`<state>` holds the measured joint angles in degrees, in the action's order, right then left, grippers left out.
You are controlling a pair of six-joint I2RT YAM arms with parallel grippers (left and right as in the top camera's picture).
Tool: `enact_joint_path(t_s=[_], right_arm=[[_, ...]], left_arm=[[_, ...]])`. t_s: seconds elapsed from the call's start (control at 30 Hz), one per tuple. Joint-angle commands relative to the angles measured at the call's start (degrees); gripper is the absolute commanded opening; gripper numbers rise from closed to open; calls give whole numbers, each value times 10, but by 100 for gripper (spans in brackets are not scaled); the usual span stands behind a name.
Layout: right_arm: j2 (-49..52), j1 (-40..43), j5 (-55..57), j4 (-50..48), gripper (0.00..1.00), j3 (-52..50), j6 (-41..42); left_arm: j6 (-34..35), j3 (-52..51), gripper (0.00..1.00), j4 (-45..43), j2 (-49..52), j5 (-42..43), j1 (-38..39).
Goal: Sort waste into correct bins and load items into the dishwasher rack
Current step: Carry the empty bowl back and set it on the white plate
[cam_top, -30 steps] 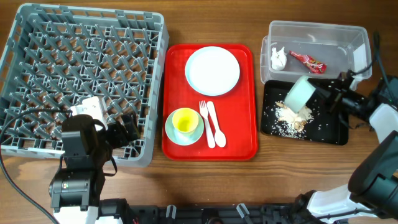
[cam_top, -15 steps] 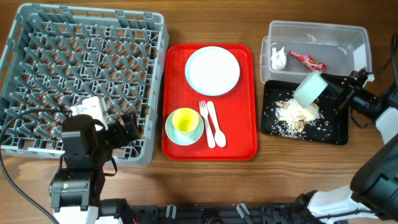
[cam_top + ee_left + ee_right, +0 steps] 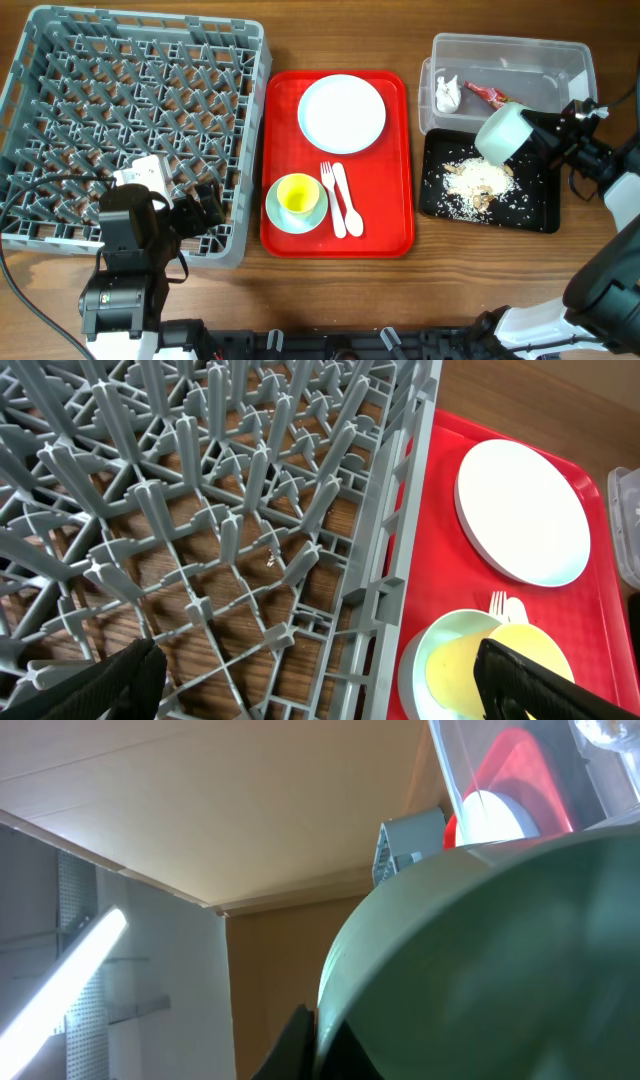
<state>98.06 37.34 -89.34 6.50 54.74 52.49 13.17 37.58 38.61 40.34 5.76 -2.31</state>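
Observation:
The robot's right gripper will swing to the left in the overhead view, lower the bowl upright onto the white plate (image 3: 342, 113) and let go of it, as the scraps are on the black tray (image 3: 535, 212).
My right gripper (image 3: 532, 142) is shut on the rim of a pale mint-blue bowl (image 3: 503, 131), held tipped on its side above the far edge of the black tray (image 3: 535, 212). In the right wrist view the bowl (image 3: 500, 950) fills the lower right of the frame, its rim pinched between my gripper's (image 3: 318, 1045) fingers. Beige food scraps (image 3: 474, 184) lie on the black tray. The clear tub (image 3: 520, 62) holds a white tissue (image 3: 446, 95) and a red wrapper (image 3: 489, 95). My left gripper (image 3: 205, 210) stands open and empty over the grey rack's (image 3: 130, 120) near right corner, the same rack (image 3: 200, 510) filling the left wrist view.
A red serving tray (image 3: 385, 225) between rack and bins carries a white plate (image 3: 341, 112), a second mint bowl (image 3: 275, 212) with a yellow cup (image 3: 296, 194) in it, a white fork (image 3: 329, 190) and a spoon (image 3: 345, 195). Cables trail near the right arm.
My right gripper has lifted the tipped bowl off the scraps and carried it up and to the right, toward the clear tub. The left arm has not moved.

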Motion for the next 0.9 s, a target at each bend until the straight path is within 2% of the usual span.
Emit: enact_joint_path(t_s=[0.0,0.23,0.43,0.53,0.7,0.87], right_arm=[[7,1,-30,-5,4,-1,-2],[7,-27,-18,-5,4,-1,-77],[7,-83,64,-5,4,-1,-94],[2,-113,116,-5,5,-1,-132],[-33,-162,147,-4,4,-1,-178],[-88,-219,193,5,4,-1,-180]], left_arm=[[-9,11,100,-2,-2,-7,3],[-9,11,100,-2,-2,-7,3],[-9,11,100,-2,-2,-7,3],[-9,11,100,-2,-2,-7,3],[-9,11,100,-2,-2,-7,3],[-9,11,100,-2,-2,-7,3]])
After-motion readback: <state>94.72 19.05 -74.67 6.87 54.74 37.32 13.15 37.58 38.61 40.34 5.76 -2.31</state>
